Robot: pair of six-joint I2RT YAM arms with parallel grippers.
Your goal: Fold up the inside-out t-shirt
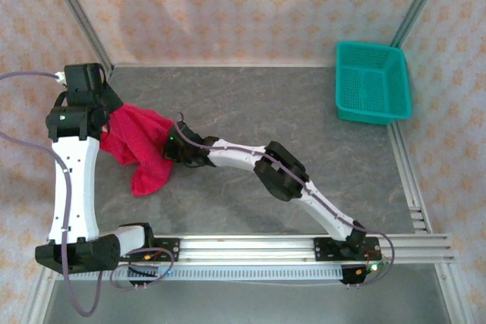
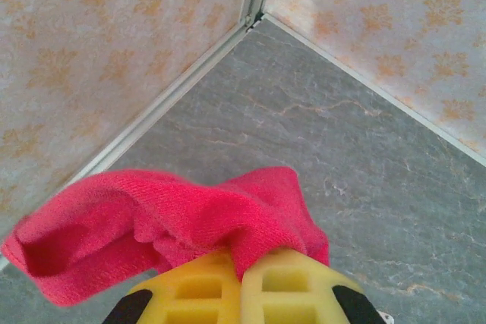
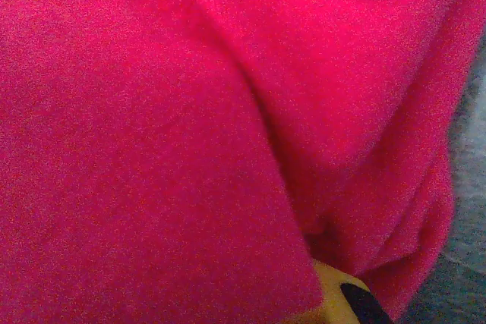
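Note:
My right gripper rises next, draws the t-shirt toward the basket, then releases it while still high above the table, since bare grey table lies to the right between the gripper and the basket.
The inside-out t-shirt (image 1: 143, 148) is a bright red bunch of cloth at the left of the grey table, lifted at its upper left and trailing down to the table. My left gripper (image 1: 107, 122) is shut on a fold of it. In the left wrist view the yellow fingers (image 2: 285, 282) pinch the red t-shirt (image 2: 175, 214) above the table's back corner. My right gripper (image 1: 171, 146) reaches into the cloth from the right and is shut on it. In the right wrist view the t-shirt (image 3: 152, 142) covers the jaws, with one yellow finger (image 3: 334, 294) peeking out.
A teal mesh basket (image 1: 371, 81) stands at the back right corner. Patterned walls (image 1: 228, 5) close in the back and sides. A metal rail (image 1: 250, 248) carrying both arm bases runs along the near edge. Grey table (image 1: 304, 119) lies between shirt and basket.

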